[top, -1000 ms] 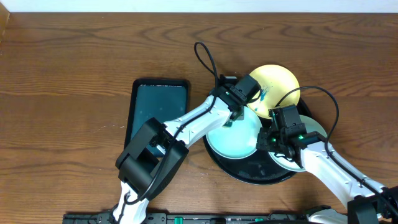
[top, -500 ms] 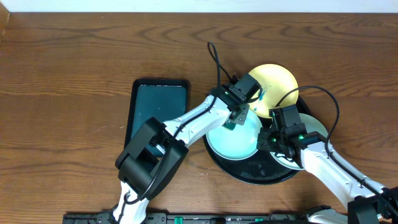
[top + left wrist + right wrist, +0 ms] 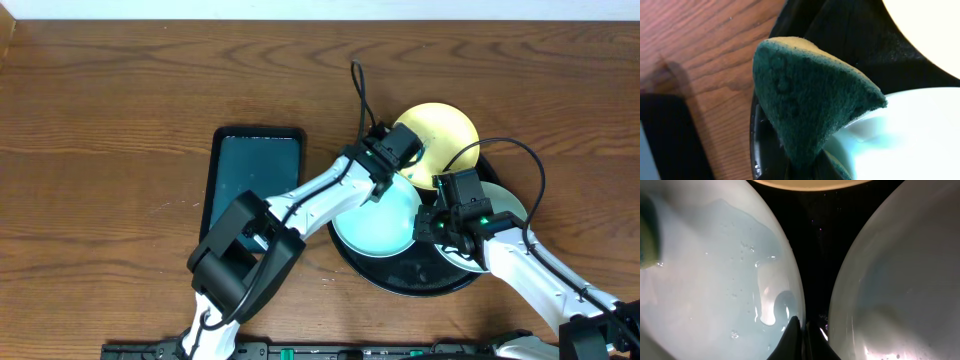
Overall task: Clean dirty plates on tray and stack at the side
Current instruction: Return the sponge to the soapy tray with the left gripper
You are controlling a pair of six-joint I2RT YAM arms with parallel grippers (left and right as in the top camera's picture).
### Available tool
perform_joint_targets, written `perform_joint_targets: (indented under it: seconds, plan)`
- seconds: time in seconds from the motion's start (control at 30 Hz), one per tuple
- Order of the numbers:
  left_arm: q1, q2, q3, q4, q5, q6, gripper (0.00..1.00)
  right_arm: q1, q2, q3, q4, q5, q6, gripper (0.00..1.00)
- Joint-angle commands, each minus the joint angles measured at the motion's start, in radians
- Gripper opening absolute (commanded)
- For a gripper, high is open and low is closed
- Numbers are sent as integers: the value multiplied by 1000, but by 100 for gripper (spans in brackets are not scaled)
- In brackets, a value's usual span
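Note:
I need to raise my left gripper off the wet plate, carry the sponge point(image 3: 805, 95) across and lower it into the dark teal tray, because the bottom of that tray is free.
The black round tray point(image 3: 395, 280) holds three plates. A mint plate point(image 3: 375, 225) lies at its left, wet with a bluish film point(image 3: 705, 270). A second mint plate point(image 3: 500, 205) lies at the right, mostly under my right arm, and fills the right of the right wrist view point(image 3: 900, 280). A pale yellow plate point(image 3: 445, 135) leans on the far rim. My left gripper point(image 3: 385, 180) is shut on a green sponge point(image 3: 805, 95) at the mint plate's far edge point(image 3: 905, 135). My right gripper point(image 3: 801, 330) is pinched on the wet plate's right rim.
A rectangular dark teal tray point(image 3: 250, 175) lies on the wooden table point(image 3: 100, 120) left of the black tray. The left arm's cable loops up to the left of the yellow plate. The black tray's floor point(image 3: 815, 240) shows between the two mint plates.
My left gripper with the sponge has shifted slightly up and right along the wet mint plate's far edge, and its cable has swung right. The right arm has held still.

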Motion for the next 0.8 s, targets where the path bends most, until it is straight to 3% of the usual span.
perform_joint_targets:
  seconds: [0.0, 0.13, 0.27, 0.4, 0.6, 0.77]
  plan:
    - [-2, -23, 4, -22, -135, 17, 7, -3, 11, -18, -25, 63, -23, 1]
    - [-27, -103, 15, -42, -131, -32, 8, -3, 11, -18, -25, 63, -23, 1]
    - [-21, -230, 15, -93, -25, -52, 8, -3, 11, -18, -24, 63, -23, 1]
    - [35, -352, 15, -196, 25, -166, 8, -3, 11, -16, -24, 63, -40, 1]
    - [232, -452, 9, -369, 224, -241, 8, -3, 11, 95, -190, 63, -172, 1]
    - [440, -454, -51, -402, 396, -238, 8, 0, 11, 282, -403, 64, -251, 1]
